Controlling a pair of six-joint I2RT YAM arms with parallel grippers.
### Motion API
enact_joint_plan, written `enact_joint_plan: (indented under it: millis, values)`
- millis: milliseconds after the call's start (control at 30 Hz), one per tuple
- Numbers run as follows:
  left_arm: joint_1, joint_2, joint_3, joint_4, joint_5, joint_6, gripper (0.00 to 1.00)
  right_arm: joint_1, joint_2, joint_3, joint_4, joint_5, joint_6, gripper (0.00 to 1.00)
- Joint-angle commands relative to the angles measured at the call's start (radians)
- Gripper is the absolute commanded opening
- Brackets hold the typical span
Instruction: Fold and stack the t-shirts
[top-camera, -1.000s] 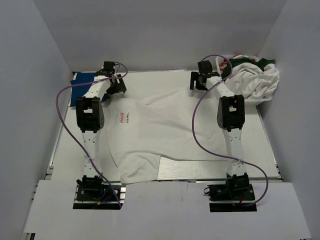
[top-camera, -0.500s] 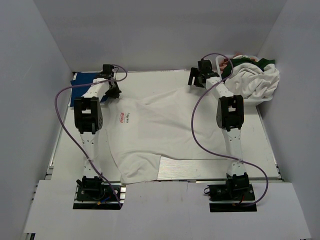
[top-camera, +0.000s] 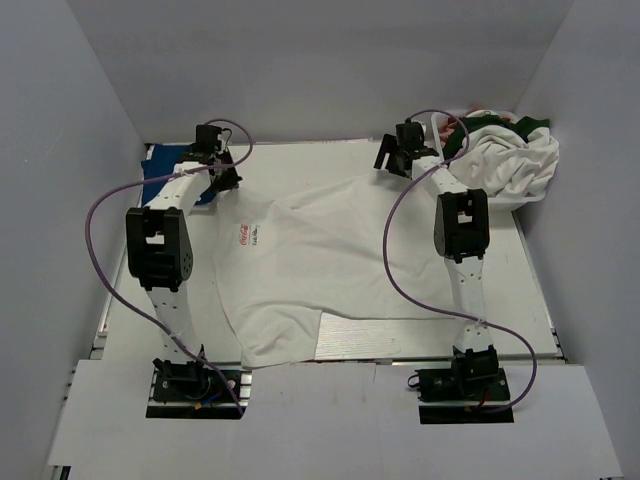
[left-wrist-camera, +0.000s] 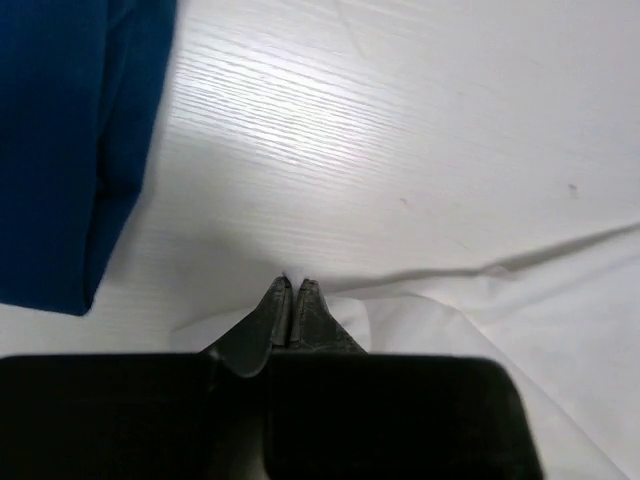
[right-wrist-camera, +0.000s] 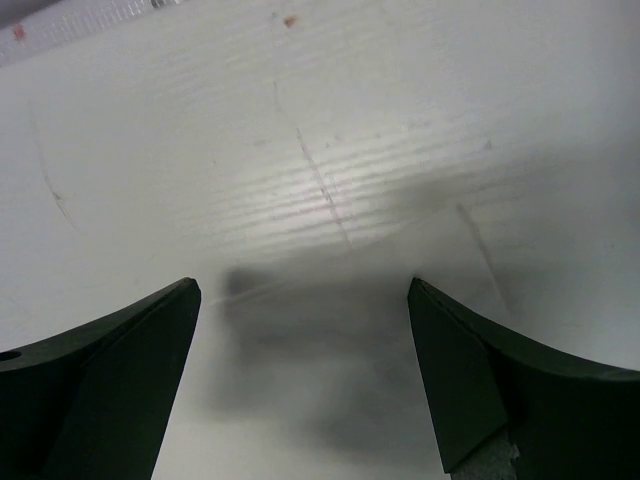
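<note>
I will move my left gripper back and to the right in the top view and let go of the white t-shirt's corner over the white t-shirt's middle (top-camera: 320, 266), because the white t-shirt lies spread flat.
A large white t-shirt (top-camera: 310, 270) lies spread flat on the table, with a small red print (top-camera: 243, 235) near its left side. My left gripper (top-camera: 224, 180) is at the shirt's far left corner, shut on a pinch of the white cloth (left-wrist-camera: 293, 279); the rest of that shirt (left-wrist-camera: 500, 330) trails off to the right. A folded blue t-shirt (top-camera: 165, 176) (left-wrist-camera: 70, 140) lies just left of it. My right gripper (top-camera: 391, 164) (right-wrist-camera: 305, 295) hangs open over the white surface beyond the shirt's far right edge, holding nothing.
A heap of unfolded t-shirts (top-camera: 510, 160), white with dark green (top-camera: 500, 124) and a bit of pink, sits at the back right corner. A bare metal strip (top-camera: 400, 340) shows at the table's near edge. White walls close in on three sides.
My left gripper has shut on the white t-shirt's corner and lifted it; its elbow swung left. The right gripper edged slightly toward the back and stayed open.
</note>
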Motion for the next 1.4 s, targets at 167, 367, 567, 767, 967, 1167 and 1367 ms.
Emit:
enact_joint_plan:
  millis: [167, 367, 567, 767, 967, 1167, 1367]
  values:
    - [-0.115, -0.298, -0.244, 0.131, 0.25, -0.042, 0.0, -0.001, -0.282, -0.36, 0.054, 0.031, 0.065, 0.9]
    - [-0.268, -0.492, -0.546, 0.165, 0.299, -0.117, 0.0, -0.002, -0.465, -0.555, 0.056, 0.075, 0.073, 0.9]
    - [-0.506, -0.513, -0.665, 0.177, 0.275, -0.191, 0.0, -0.004, -0.575, -0.756, 0.077, 0.084, 0.097, 0.9]
    - [-0.69, -0.396, -0.634, 0.166, 0.252, -0.238, 0.01, -0.007, -0.626, -0.88, 0.086, 0.098, 0.119, 0.9]
    - [-0.792, -0.354, -0.513, -0.015, 0.082, -0.251, 1.0, -0.01, -0.64, -0.892, 0.063, 0.101, 0.107, 0.9]
    - [-0.8, -0.501, -0.534, -0.085, -0.076, -0.275, 1.0, -0.005, -0.681, -0.958, 0.076, 0.095, 0.114, 0.9]
    - [-0.721, -0.579, -0.576, -0.105, -0.274, -0.304, 1.0, 0.003, -0.721, -1.04, 0.085, 0.058, 0.134, 0.9]
